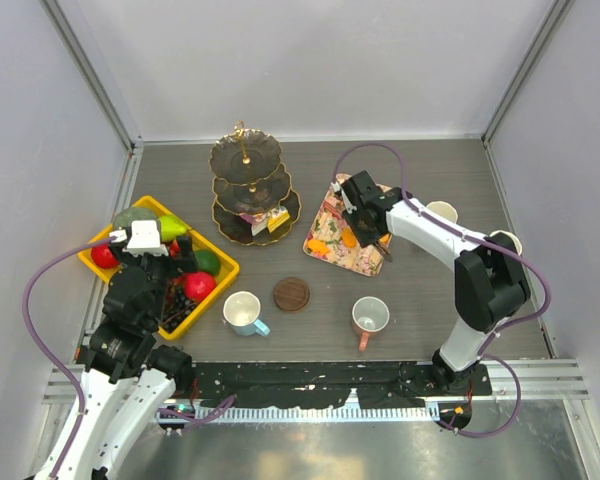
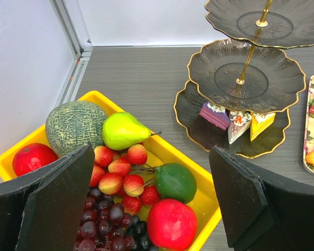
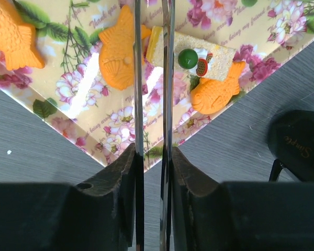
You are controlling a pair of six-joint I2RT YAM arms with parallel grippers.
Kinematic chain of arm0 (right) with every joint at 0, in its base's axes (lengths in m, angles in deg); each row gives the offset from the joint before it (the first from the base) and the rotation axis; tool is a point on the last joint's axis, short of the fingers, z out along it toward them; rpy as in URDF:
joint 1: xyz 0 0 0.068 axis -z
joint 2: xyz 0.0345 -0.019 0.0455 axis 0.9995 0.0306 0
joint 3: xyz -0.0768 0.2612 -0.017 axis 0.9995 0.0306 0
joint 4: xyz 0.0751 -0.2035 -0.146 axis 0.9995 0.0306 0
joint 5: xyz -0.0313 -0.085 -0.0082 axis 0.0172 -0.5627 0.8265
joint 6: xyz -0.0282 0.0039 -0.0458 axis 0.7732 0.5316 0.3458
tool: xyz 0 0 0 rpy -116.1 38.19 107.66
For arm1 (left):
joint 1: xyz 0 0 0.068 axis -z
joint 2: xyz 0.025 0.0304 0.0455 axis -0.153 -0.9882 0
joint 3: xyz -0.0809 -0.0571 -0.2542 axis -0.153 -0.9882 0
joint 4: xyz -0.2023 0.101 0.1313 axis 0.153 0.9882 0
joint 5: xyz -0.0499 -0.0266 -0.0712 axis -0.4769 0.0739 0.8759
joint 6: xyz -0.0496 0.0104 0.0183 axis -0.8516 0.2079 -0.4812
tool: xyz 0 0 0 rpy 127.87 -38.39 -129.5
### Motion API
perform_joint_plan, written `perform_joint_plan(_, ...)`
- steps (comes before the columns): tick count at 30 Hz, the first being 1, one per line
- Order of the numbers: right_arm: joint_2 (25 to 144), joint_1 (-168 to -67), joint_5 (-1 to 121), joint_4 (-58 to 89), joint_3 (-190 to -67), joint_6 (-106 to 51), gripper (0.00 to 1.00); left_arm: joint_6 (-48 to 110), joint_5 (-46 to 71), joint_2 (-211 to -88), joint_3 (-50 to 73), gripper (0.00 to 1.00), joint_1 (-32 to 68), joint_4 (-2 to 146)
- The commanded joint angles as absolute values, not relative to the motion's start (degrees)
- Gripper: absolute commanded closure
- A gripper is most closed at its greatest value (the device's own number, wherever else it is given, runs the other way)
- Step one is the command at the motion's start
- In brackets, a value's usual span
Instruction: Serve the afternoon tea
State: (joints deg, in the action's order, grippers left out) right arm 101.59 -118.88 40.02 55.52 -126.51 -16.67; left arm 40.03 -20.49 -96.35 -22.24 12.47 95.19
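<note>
The right gripper rises and swings its tongs over the stand's empty middle shelf next, to its left in the top view, then lets them spread open there while keeping them between its fingers.
The dark three-tier stand with a gold handle holds three cake slices on its bottom tier; it also shows in the left wrist view. My right gripper hovers over the floral tray and is shut on metal tongs. The tong blades reach between an orange fish pastry and a cake slice, beside another fish pastry. My left gripper is open and empty above the yellow crate. A white mug and a pinkish mug stand in front.
The yellow crate at the left holds fruit: melon, pear, apples, grapes. A brown coaster lies between the front mugs. Two pale mugs stand at the right. A dark mug-like object sits beside the tray.
</note>
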Motion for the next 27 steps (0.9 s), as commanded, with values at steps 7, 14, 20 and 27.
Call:
perform_joint_plan(7,90.20,-119.36,39.36,57.04,-126.65,-17.53,0.73,40.42,-19.77,-96.24,-22.38,0.01,12.20,91.99)
perform_joint_plan(14,83.86,-123.66,36.81,58.45,-129.71,-16.83,0.72,40.42,-19.77,-96.33,-22.29,0.01,12.20,91.91)
perform_joint_plan(20,88.32,-128.23,34.44,58.28,-139.28,-14.72,0.71,40.42,-19.77,-96.42,-22.46,0.01,12.20,91.99)
perform_joint_plan(27,97.73,-131.14,32.76,57.49,-151.32,-10.59,0.70,40.42,-20.04,-96.50,-22.46,0.01,12.20,91.91)
